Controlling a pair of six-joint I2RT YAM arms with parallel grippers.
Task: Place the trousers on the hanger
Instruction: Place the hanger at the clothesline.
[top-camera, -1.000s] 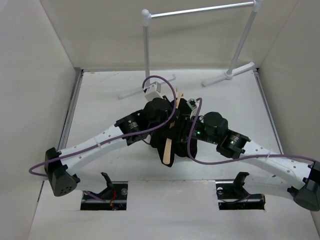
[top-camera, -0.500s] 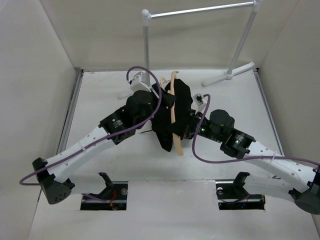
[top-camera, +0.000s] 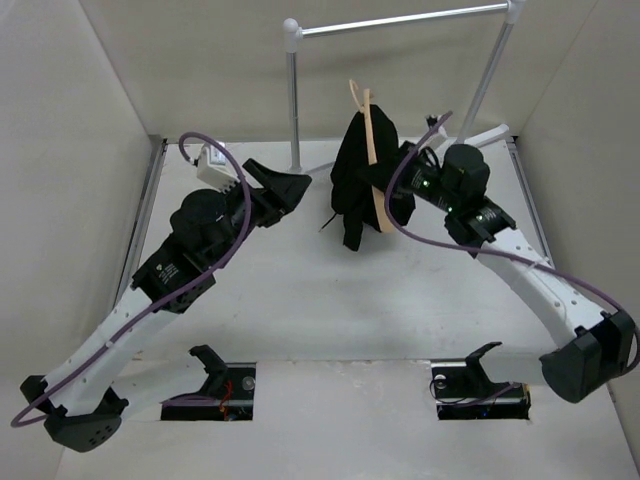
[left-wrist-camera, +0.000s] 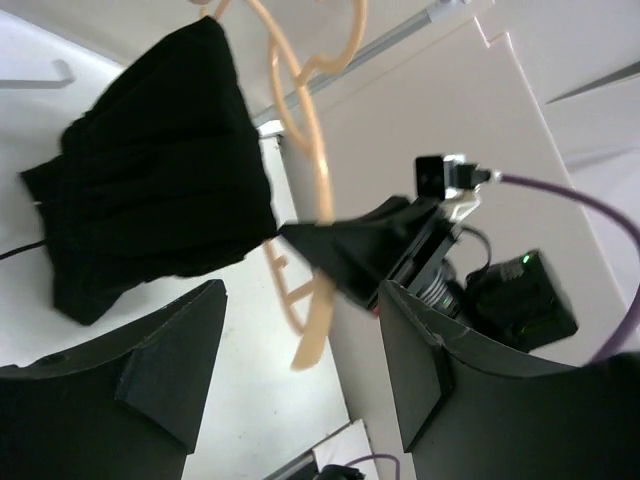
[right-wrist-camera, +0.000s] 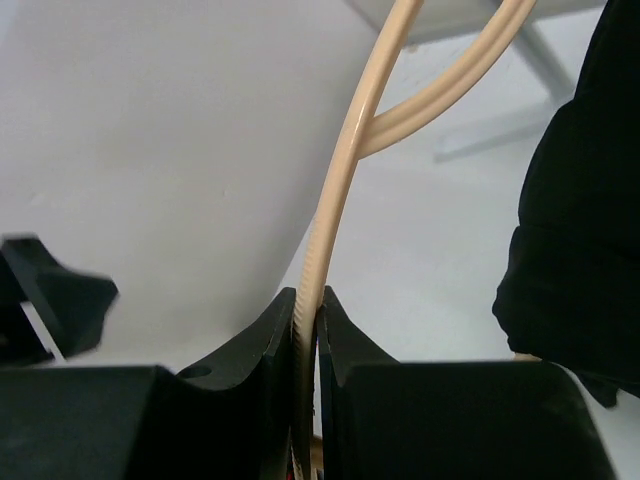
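Observation:
The hanger's hook still hangs free, so the robot's right gripper will move outward and to the right in the top view to bring it onto the rack's bar (top-camera: 402, 19).
The tan wooden hanger (top-camera: 372, 150) hangs in the air with the black trousers (top-camera: 352, 180) draped over it, its hook uppermost, below the rack's bar. My right gripper (top-camera: 393, 202) is shut on the hanger's lower arm. In the right wrist view its fingers (right-wrist-camera: 285, 335) pinch the thin tan rod (right-wrist-camera: 345, 170), with the trousers (right-wrist-camera: 580, 220) at the right. My left gripper (top-camera: 290, 187) is open and empty, left of the trousers and apart from them. In the left wrist view, the left gripper (left-wrist-camera: 300, 370) faces the trousers (left-wrist-camera: 150, 200) and the hanger (left-wrist-camera: 305, 130).
A white-and-silver pole rack (top-camera: 400, 20) stands at the back, its left post (top-camera: 292, 95) just left of the hanger and its feet (top-camera: 470, 145) on the white table. White walls close in the left, right and back sides.
My right arm has lifted the hanger with the trousers off the table and carried it back toward the rack. My left gripper has let go and drawn away to the left.

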